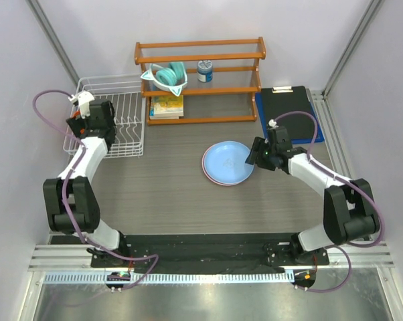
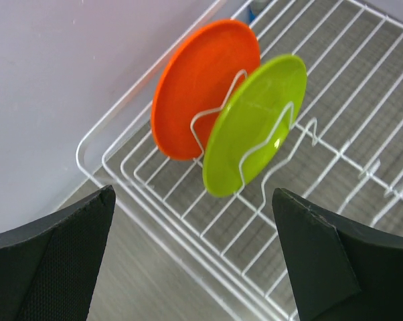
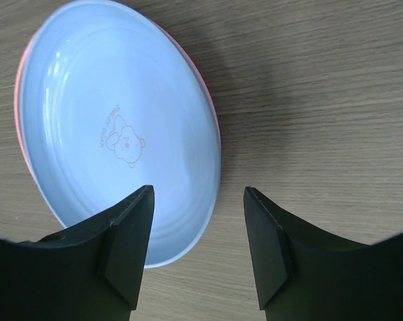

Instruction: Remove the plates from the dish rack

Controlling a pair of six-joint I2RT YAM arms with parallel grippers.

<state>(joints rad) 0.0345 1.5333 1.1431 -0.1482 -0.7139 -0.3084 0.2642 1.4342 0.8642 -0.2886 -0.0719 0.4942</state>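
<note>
I will next lower my left gripper into the rack to the green plate's near lower rim (image 2: 219, 179), as that rim sticks out past the rack's wires toward my open fingers.
The white wire dish rack (image 1: 128, 127) stands at the back left. In the left wrist view an orange plate (image 2: 201, 87) and a lime green plate (image 2: 255, 127) stand upright side by side between the rack's tines (image 2: 335, 100). My left gripper (image 2: 195, 254) is open and empty above the rack's near corner, short of the green plate; in the top view it (image 1: 88, 115) hides both plates. A light blue plate (image 1: 228, 162) lies flat on a pink plate (image 3: 19, 100) mid-table. My right gripper (image 3: 198, 221) is open and empty just above the blue plate's (image 3: 114, 127) right rim; it also shows in the top view (image 1: 254, 152).
An orange-brown wooden shelf (image 1: 200, 80) at the back holds a teal eared bowl (image 1: 167, 75), a can (image 1: 205, 70) and books (image 1: 167, 105). A black clipboard (image 1: 285, 107) on a blue board lies at the back right. Walls close in on both sides.
</note>
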